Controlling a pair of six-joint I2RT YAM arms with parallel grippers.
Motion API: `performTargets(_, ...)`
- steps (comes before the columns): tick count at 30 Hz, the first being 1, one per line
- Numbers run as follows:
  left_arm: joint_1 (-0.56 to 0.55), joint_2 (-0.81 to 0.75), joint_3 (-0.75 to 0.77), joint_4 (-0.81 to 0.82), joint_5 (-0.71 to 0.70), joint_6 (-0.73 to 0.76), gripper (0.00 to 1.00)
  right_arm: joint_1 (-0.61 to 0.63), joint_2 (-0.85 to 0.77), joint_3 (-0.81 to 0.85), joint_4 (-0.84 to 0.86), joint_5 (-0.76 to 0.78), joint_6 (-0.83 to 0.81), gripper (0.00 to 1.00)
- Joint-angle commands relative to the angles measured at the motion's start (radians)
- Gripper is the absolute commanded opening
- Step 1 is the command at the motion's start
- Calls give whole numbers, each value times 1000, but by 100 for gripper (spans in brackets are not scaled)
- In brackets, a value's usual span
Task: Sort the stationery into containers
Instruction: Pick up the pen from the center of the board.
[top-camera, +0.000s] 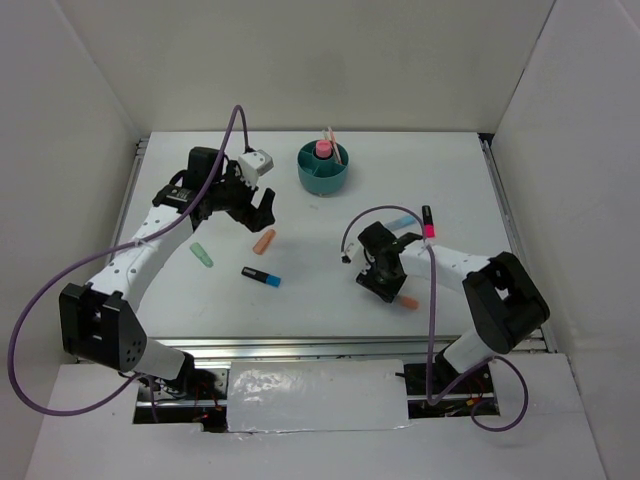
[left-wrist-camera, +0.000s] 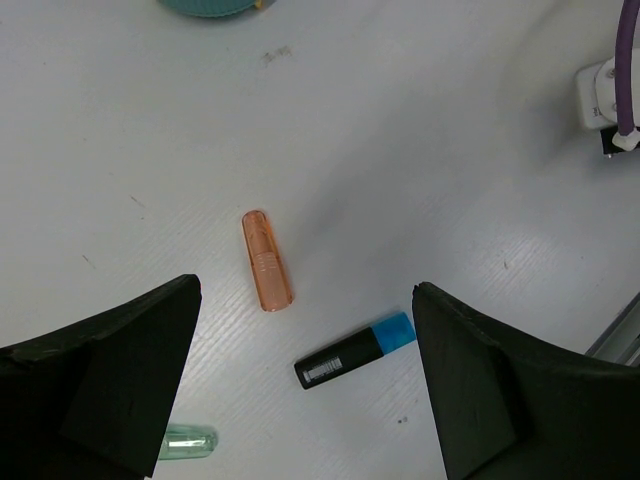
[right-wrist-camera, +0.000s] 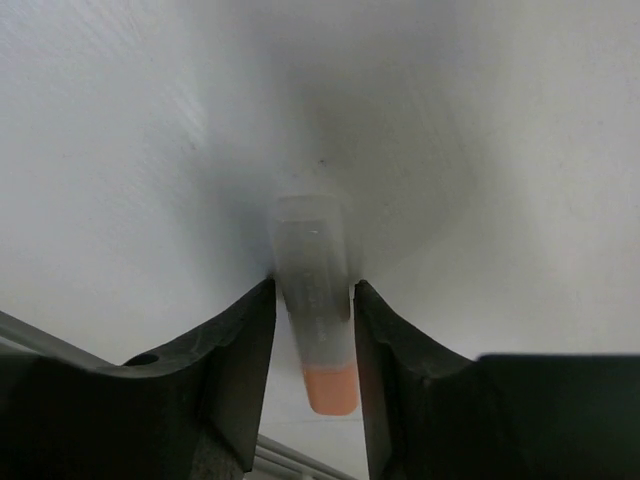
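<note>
My left gripper needs to swing across to the right in the top view, turning, to grip the grey marker's orange end (top-camera: 408, 302), which sticks out past the other gripper's fingers.
My right gripper (top-camera: 385, 288) is down at the table, shut on a grey marker with an orange end (right-wrist-camera: 318, 330); its orange tip shows in the top view (top-camera: 408, 301). My left gripper (top-camera: 262, 212) is open and empty above an orange stub (left-wrist-camera: 266, 261) and a black marker with a blue cap (left-wrist-camera: 352, 351). A mint green stub (left-wrist-camera: 188, 441) lies by the left finger. The teal organizer cup (top-camera: 323, 180) stands at the back centre with pink items (top-camera: 323, 149) in it. A light blue stub (top-camera: 401, 221) and a black and pink marker (top-camera: 428, 221) lie at the right.
White walls close in the table on the left, back and right. A metal rail (top-camera: 300, 347) runs along the near edge. Purple cables (top-camera: 433, 300) loop off both arms. The right arm's white link (left-wrist-camera: 605, 95) shows in the left wrist view.
</note>
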Motion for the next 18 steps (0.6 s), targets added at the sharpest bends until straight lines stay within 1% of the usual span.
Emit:
performTargets(1, -6, -39, -3, 28, 26, 31, 99, 35, 33, 12, 61, 31, 13, 43)
performTargets(4, -6, -47, -13, 39, 52, 66, 99, 48, 45, 43, 31, -5, 30, 32)
performTargets(5, -6, -48, -17, 44, 62, 93, 99, 45, 60, 63, 17, -8, 39, 22)
performTargets(6, -6, -56, -22, 50, 74, 107, 99, 43, 68, 86, -23, -49, 50, 16)
performTargets(7, -6, -62, -34, 70, 104, 124, 98, 39, 77, 142, -40, -102, 74, 11)
performTargets(8, -10, -65, -40, 85, 120, 159, 98, 32, 88, 176, -60, -138, 91, 3)
performTargets(9, -12, -74, -48, 97, 131, 176, 98, 25, 94, 211, -93, -181, 105, 1)
performTargets(10, -17, -77, -55, 113, 157, 221, 98, 11, 102, 295, -107, -222, 134, 0)
performTargets(11, -29, -77, -59, 117, 175, 248, 98, 3, 120, 345, -133, -300, 157, 0)
performTargets(12, -33, -76, -60, 120, 195, 279, 97, -7, 139, 392, -153, -343, 203, 0)
performTargets(13, -53, -80, -62, 123, 233, 343, 97, -29, 161, 503, -175, -442, 221, 0)
performTargets(15, -78, -96, -78, 123, 273, 435, 96, -50, 234, 636, -224, -544, 278, 0)
performTargets(16, -119, -109, -88, 120, 287, 551, 96, -61, 252, 665, -233, -587, 289, 0)
performTargets(17, -142, -134, -98, 110, 293, 628, 96, -63, 290, 691, -248, -636, 304, 0)
performTargets(18, -167, -149, -127, 105, 290, 761, 94, -63, 307, 728, -258, -661, 309, 0)
